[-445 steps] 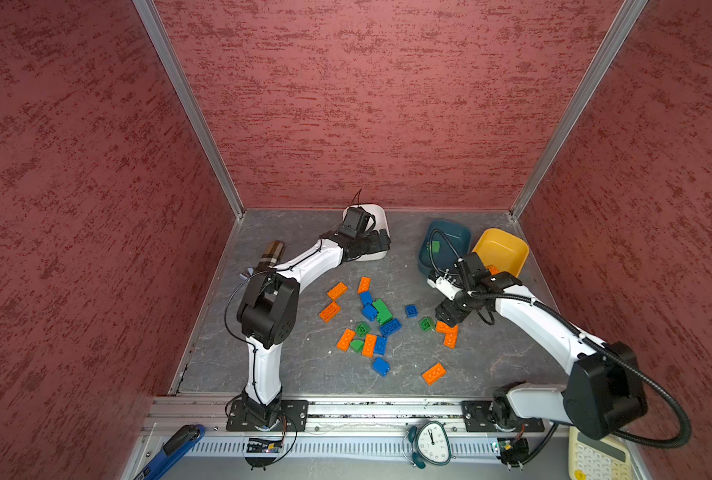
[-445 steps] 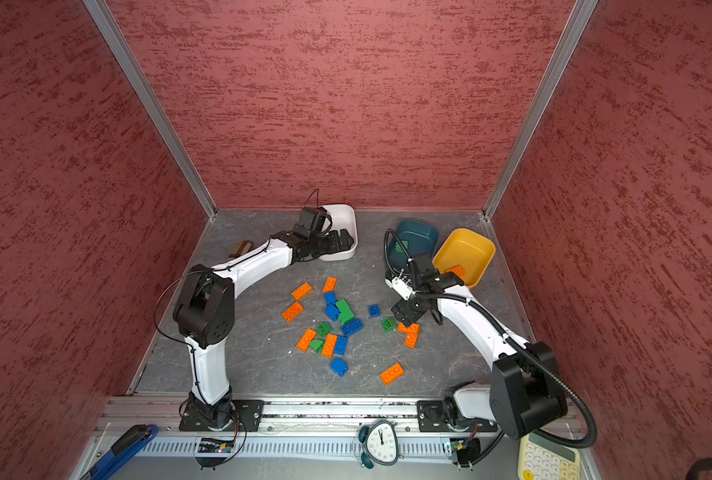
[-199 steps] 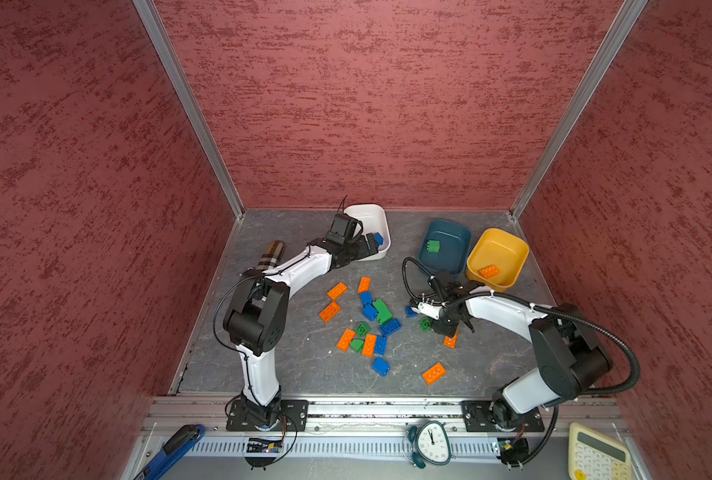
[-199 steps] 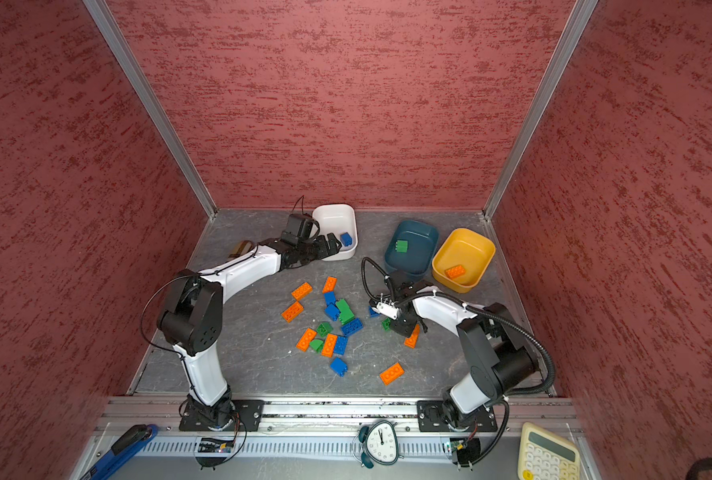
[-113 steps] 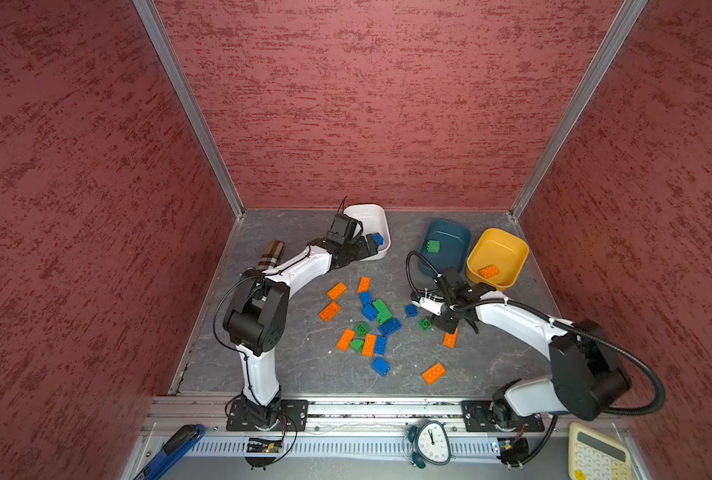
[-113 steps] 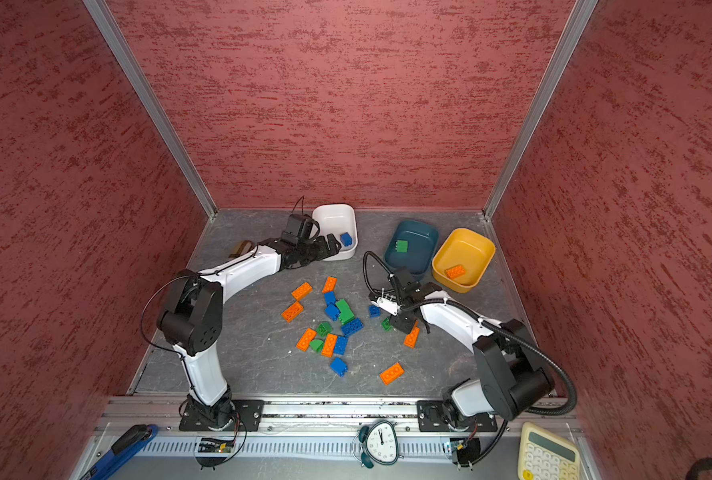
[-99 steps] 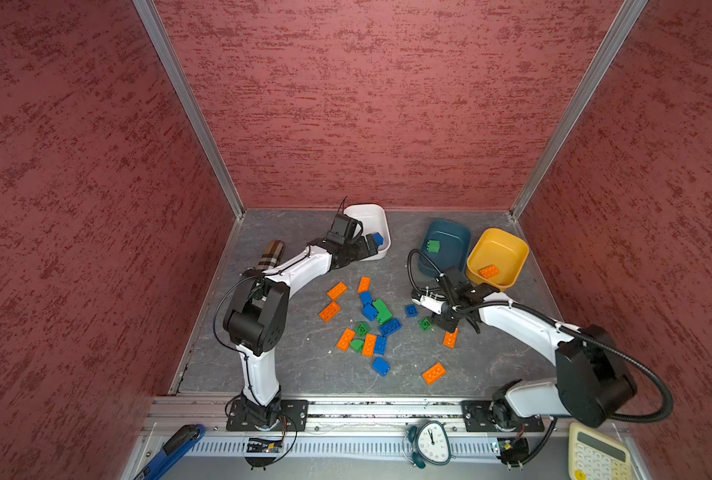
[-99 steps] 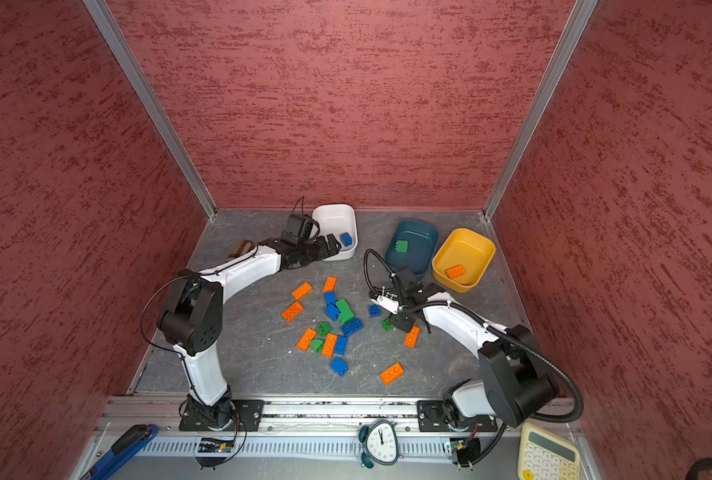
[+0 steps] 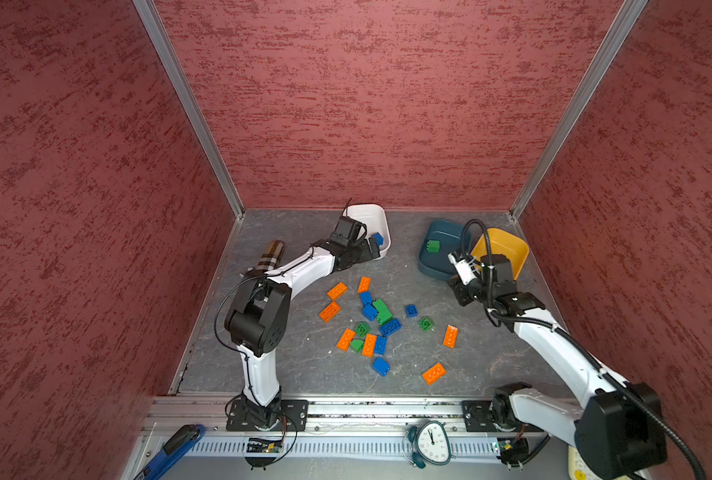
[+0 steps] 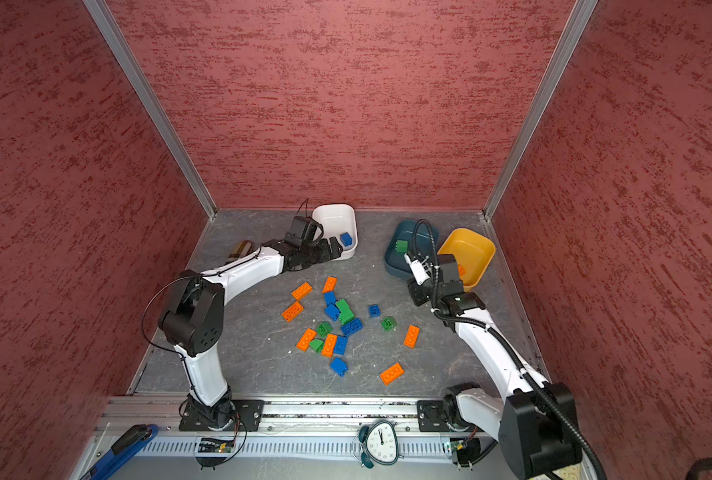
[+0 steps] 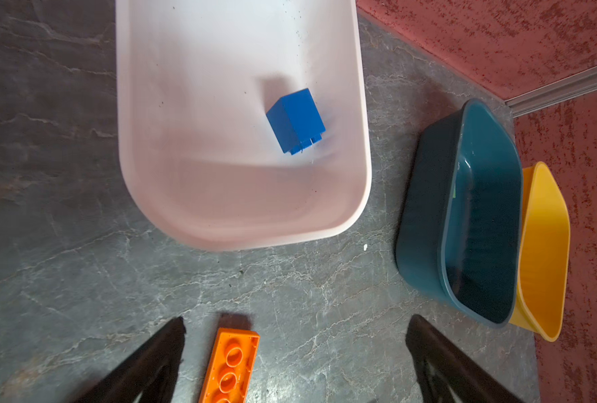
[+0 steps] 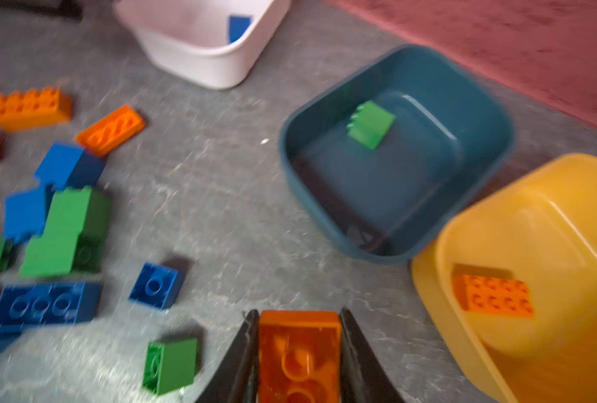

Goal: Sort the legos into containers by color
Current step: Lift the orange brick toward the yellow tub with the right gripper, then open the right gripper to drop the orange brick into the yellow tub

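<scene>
The right gripper moves outward and over the yellow bowl's bottom next, then releases the orange lego, because another orange lego already lies in that bowl.
My right gripper [image 12: 298,314] is shut on an orange lego [image 12: 298,359] and holds it above the floor, close to the near sides of the dark teal bowl [image 9: 433,266] and the yellow bowl [image 9: 512,249]. The teal bowl holds a green lego [image 12: 372,125]. An orange lego [image 12: 492,296] lies in the yellow one. My left gripper [image 11: 297,322] is open and empty at the near end of the white bowl [image 11: 241,240], which holds a blue lego [image 11: 295,120]. Several loose orange, blue and green legos [image 9: 370,316] lie mid-floor.
A plaid brown pouch [image 9: 272,253] lies by the left wall behind the left arm. Red walls close in three sides. A clock [image 9: 431,442], a blue-handled tool [image 9: 171,449] and a calculator [image 9: 578,469] sit beyond the front rail.
My right gripper shut on an orange lego on the floor and rose with it to the right, toward the teal and yellow bowls. The left arm has stayed at the white bowl.
</scene>
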Controlling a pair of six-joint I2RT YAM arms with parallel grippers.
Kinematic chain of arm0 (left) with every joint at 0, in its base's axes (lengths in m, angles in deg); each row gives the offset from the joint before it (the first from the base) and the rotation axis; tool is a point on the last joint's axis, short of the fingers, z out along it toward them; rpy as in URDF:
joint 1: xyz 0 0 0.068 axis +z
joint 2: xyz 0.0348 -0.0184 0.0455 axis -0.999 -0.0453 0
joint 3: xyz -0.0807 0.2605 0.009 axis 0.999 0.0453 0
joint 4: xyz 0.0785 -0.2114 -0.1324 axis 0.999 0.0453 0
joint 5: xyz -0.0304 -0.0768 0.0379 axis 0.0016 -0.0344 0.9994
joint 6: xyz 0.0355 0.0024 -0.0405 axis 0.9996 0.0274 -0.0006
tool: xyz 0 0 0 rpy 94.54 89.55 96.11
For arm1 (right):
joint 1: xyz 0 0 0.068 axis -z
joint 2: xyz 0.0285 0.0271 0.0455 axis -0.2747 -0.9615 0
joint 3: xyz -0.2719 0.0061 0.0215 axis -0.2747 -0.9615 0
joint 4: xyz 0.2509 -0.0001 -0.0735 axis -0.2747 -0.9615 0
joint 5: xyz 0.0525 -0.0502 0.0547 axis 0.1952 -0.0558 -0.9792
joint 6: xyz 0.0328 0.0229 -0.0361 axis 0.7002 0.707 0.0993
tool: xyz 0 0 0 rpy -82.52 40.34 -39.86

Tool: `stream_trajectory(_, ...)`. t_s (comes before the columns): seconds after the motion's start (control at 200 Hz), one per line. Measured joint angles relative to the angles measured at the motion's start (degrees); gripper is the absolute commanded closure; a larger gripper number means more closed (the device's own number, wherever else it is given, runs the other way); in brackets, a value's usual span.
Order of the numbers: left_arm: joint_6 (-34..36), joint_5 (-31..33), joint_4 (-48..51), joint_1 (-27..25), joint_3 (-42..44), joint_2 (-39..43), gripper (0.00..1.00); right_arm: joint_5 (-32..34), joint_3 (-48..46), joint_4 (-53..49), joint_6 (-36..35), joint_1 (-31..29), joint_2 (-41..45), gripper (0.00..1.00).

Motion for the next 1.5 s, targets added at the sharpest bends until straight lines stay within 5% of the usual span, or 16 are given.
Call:
stream_trajectory(0.306,0.4,4.2,2.4,-3.9,0.0,0.1,0.01,2.6,-0.7,9.8,17.7,12.0,-4.5,0.77)
stream_trajectory(0.621,0.6,6.7,4.7,-5.5,0.9,0.1,0.01,6.9,6.0,10.3,24.0,17.8,-18.2,0.74)
stream_trajectory(0.862,1.3,8.7,5.8,-5.7,1.4,0.6,0.01,10.7,13.2,10.2,24.0,19.3,-27.4,0.48)
stream_trajectory(1.152,1.3,9.3,6.0,-5.8,1.9,0.9,0.01,6.9,19.1,7.5,25.2,19.3,-31.2,0.23)
stream_trajectory(1.267,1.3,9.4,5.9,-5.8,2.3,1.0,0.00,5.4,19.0,4.6,27.1,19.3,-29.8,0.02)
stream_trajectory(1.503,1.3,9.4,5.8,-5.8,2.7,1.3,0.01,3.3,14.9,-0.3,30.6,19.3,-18.6,0.01)
